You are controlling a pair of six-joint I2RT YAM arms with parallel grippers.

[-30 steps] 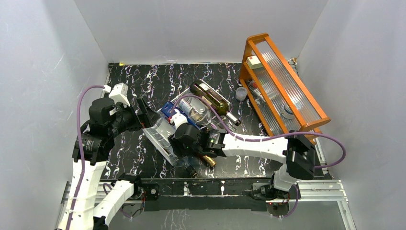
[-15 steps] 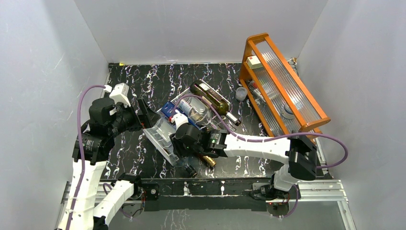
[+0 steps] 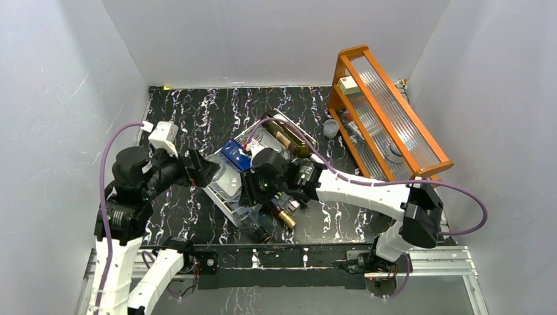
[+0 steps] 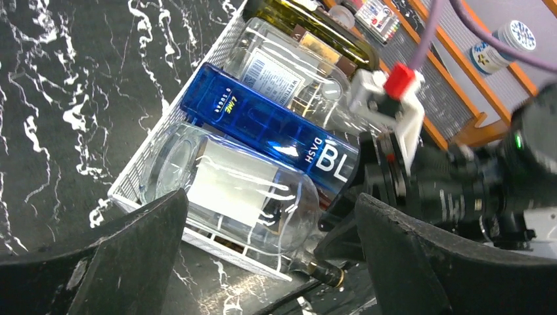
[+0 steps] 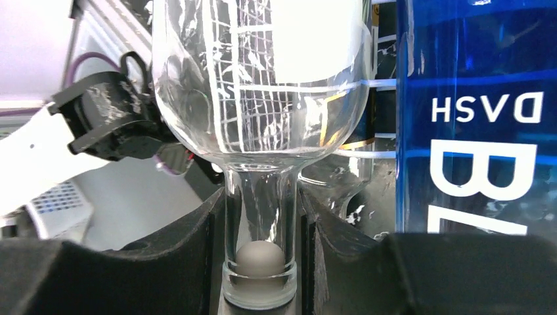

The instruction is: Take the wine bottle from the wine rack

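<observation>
Next, my left gripper turns and moves toward the right in the top view, onto the clear bottle's neck, since only my right gripper holds the bottle.
The white wire wine rack (image 3: pixel 220 200) sits mid-table with several bottles lying in it. A clear wine bottle (image 3: pixel 230 180) with a white label is held up above the rack. My right gripper (image 3: pixel 253 193) is shut on its neck; in the right wrist view the neck (image 5: pixel 261 216) sits tight between both fingers (image 5: pixel 177 262). My left gripper (image 3: pixel 209 172) is open, close to the rack's left side. In the left wrist view its wide-spread fingers (image 4: pixel 111 262) flank the clear bottle (image 4: pixel 243 190) and the rack's rim (image 4: pixel 197 233) without touching them.
A blue bottle (image 4: pixel 276 128), a second clear labelled bottle (image 4: pixel 282 72) and a dark green bottle (image 3: pixel 287 139) lie further back in the rack. A gold-capped bottle (image 3: pixel 284 216) sticks out below. The orange wooden frame (image 3: pixel 387 111) stands at the right, with a small cup (image 3: pixel 330 128) beside it.
My right wrist has shifted up, still gripping the clear bottle's neck. My left arm has moved down and slightly right, closer to the rack.
</observation>
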